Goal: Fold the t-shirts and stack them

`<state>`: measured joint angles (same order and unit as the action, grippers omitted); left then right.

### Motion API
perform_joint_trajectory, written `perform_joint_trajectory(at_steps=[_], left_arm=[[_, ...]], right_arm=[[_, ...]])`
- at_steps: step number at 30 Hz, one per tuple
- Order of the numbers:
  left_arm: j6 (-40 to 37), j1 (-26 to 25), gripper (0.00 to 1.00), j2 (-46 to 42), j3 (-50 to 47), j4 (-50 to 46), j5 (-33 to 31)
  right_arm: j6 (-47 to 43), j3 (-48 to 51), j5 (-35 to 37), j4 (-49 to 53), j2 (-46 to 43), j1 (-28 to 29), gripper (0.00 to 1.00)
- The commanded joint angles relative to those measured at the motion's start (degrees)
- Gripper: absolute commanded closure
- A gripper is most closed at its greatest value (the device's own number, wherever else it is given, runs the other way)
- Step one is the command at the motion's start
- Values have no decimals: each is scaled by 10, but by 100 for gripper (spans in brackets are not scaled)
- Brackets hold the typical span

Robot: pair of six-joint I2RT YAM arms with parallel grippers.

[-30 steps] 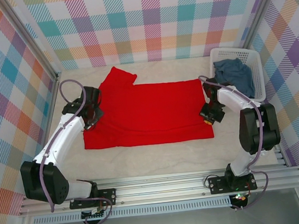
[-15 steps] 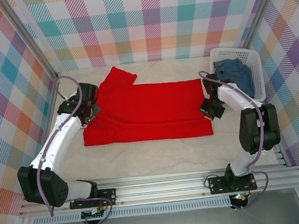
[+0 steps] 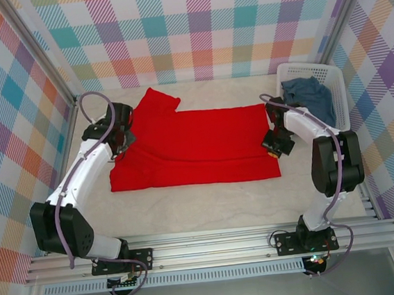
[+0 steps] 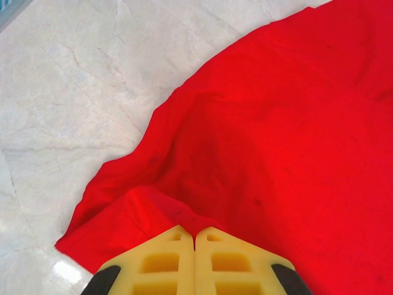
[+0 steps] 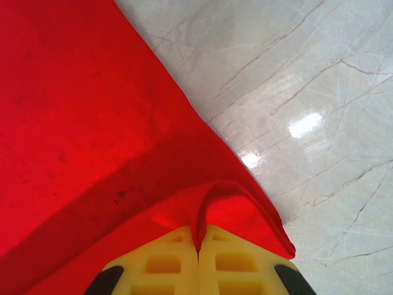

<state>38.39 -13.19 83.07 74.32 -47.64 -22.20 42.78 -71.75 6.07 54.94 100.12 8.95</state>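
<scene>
My left gripper should next move its pinched fold slightly outward and let it go on the shirt, since the red cloth [image 4: 153, 203] lies flat there toward the sleeve.
The bright red t-shirt [image 3: 197, 147] lies spread flat across the middle of the table, one sleeve pointing to the far left. My left gripper [image 3: 122, 142] is at its left edge, shut on a pinched fold of red cloth [image 4: 153, 203] that rises into the yellow fingertips [image 4: 195, 235]. At the shirt's right edge my right gripper [image 3: 273, 145] is shut on a raised fold of the red cloth [image 5: 245, 203], its tips [image 5: 198, 236] meeting on it. The blue-grey t-shirt [image 3: 309, 98] lies crumpled in the basket.
The white lattice basket [image 3: 341, 102] stands at the far right corner, just beyond the right arm. The pale marble table [image 3: 203, 209] shows bare in front of the red shirt. Checked walls close in the left, far and right sides.
Both grippers have moved a little toward the far side, still pinching the red shirt's side edges. The left one travelled farther, and the shirt's left edge has bunched up with it.
</scene>
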Motion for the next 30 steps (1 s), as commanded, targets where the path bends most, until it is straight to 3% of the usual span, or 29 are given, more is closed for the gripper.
perform_joint_trajectory(at_steps=[1,30], left_arm=[[-19,8,100,18,24,13,-19],[-64,11,100,112,73,41,-20]], right_arm=[[-2,-28,14,8,15,-5,100],[-2,-86,19,20,80,-6,100]])
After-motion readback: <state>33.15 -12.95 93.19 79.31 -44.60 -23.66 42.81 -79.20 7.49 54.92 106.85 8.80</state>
